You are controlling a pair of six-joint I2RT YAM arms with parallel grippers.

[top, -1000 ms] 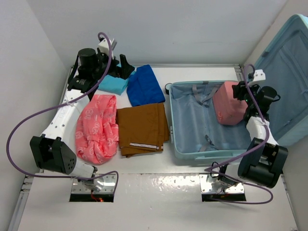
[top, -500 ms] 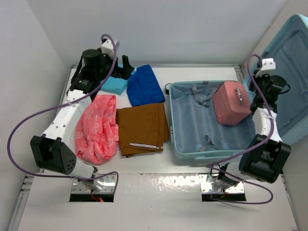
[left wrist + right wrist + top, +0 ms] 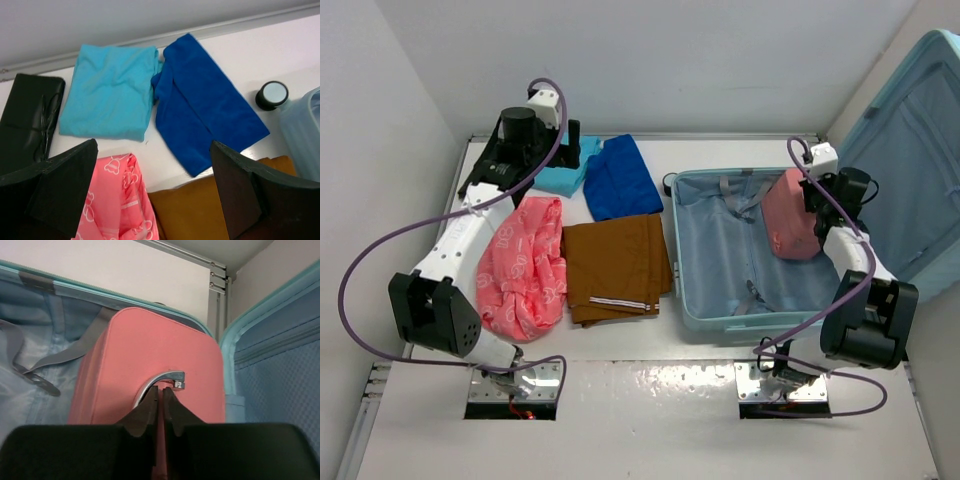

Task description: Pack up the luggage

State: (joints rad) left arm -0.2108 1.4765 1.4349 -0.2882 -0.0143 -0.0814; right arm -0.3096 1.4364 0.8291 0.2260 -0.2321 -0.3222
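The brown cloth's far edge point(image 3: 584, 231) point(image 3: 169, 196) near the pink patterned cloth is uncovered, so my left gripper turns and moves back and down onto it next.
The luggage point(image 3: 720, 318) lies open at the right, its lid point(image 3: 910, 150) raised; one black wheel point(image 3: 272, 95) shows. A small pink case point(image 3: 785, 218) stands in its far right corner. My right gripper point(image 3: 817, 195) is shut, its tips point(image 3: 161, 390) against the pink case point(image 3: 150, 347) just under its metal handle point(image 3: 165, 377). My left gripper point(image 3: 563, 150) is open and empty point(image 3: 152, 145), above a cyan folded cloth point(image 3: 110, 92), a blue cloth point(image 3: 205, 105), a pink patterned cloth point(image 3: 117, 200) and a brown cloth point(image 3: 210, 210).
A black pouch point(image 3: 27, 115) lies left of the cyan cloth, hidden under the arm in the top view. White walls close the table at the back and left. The luggage lining point(image 3: 35, 340) has grey straps point(image 3: 75, 347).
My right gripper swung away right of the pink case, then came back against its handle. My left gripper's fingers shifted slightly left over the cyan cloth.
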